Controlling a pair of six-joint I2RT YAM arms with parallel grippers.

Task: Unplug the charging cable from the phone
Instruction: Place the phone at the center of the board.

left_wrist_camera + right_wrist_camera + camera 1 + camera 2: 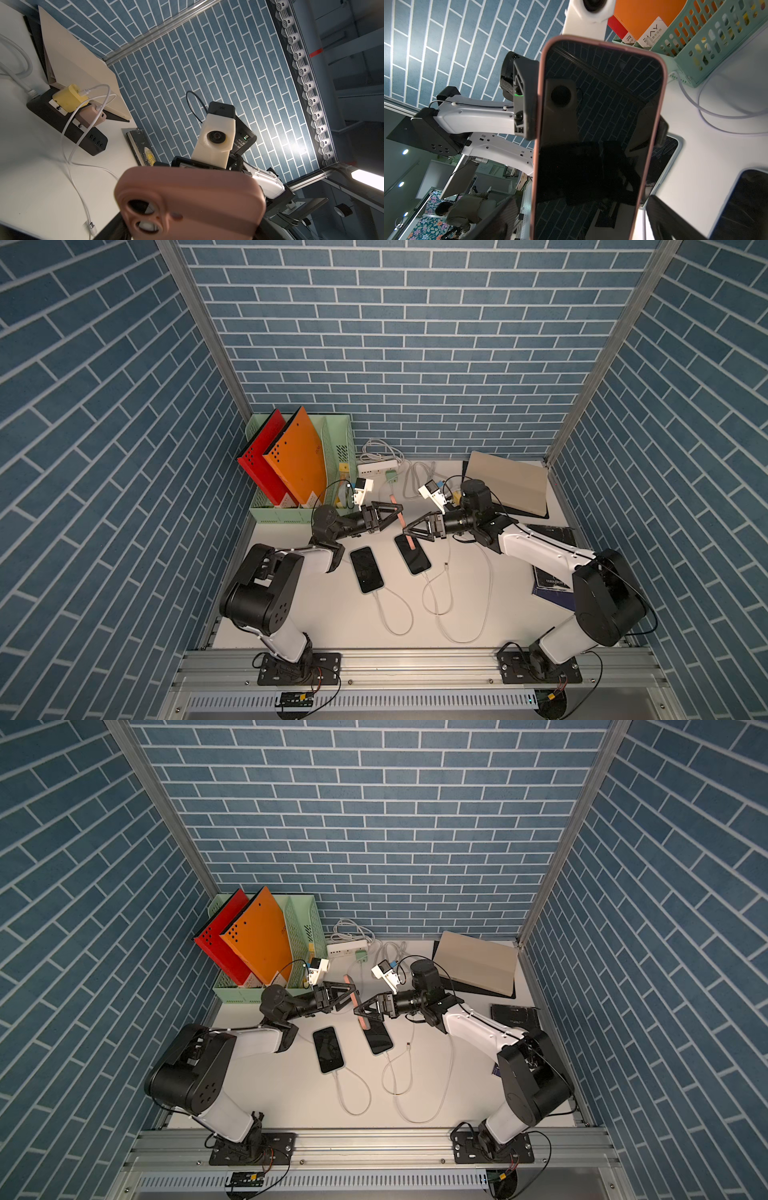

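The upper part of the phone is already held. My right gripper needs to move a little toward the left gripper next and close on the phone's lower end (410, 541) (585, 224).
A phone (401, 522) in a pink case hangs tilted above the table, and my left gripper (398, 508) is shut on its upper part. The left wrist view shows its pink back (187, 197); the right wrist view shows its dark screen (591, 124), with the left gripper's fingers (525, 99) pressed on both long edges. My right gripper (409, 531) is open, its jaws standing either side of the phone's lower end with gaps. The white charging cable's loose plug (446, 563) lies on the table, apart from the phone; it also shows in the left wrist view (92, 227).
Two more phones (365, 569) (411, 558) lie flat below the grippers, each with a white cable looping toward the front edge. A green file rack (299, 510) with red and orange folders stands back left. A black power strip (68, 124), beige folder (507, 481) and book (552, 585) sit right.
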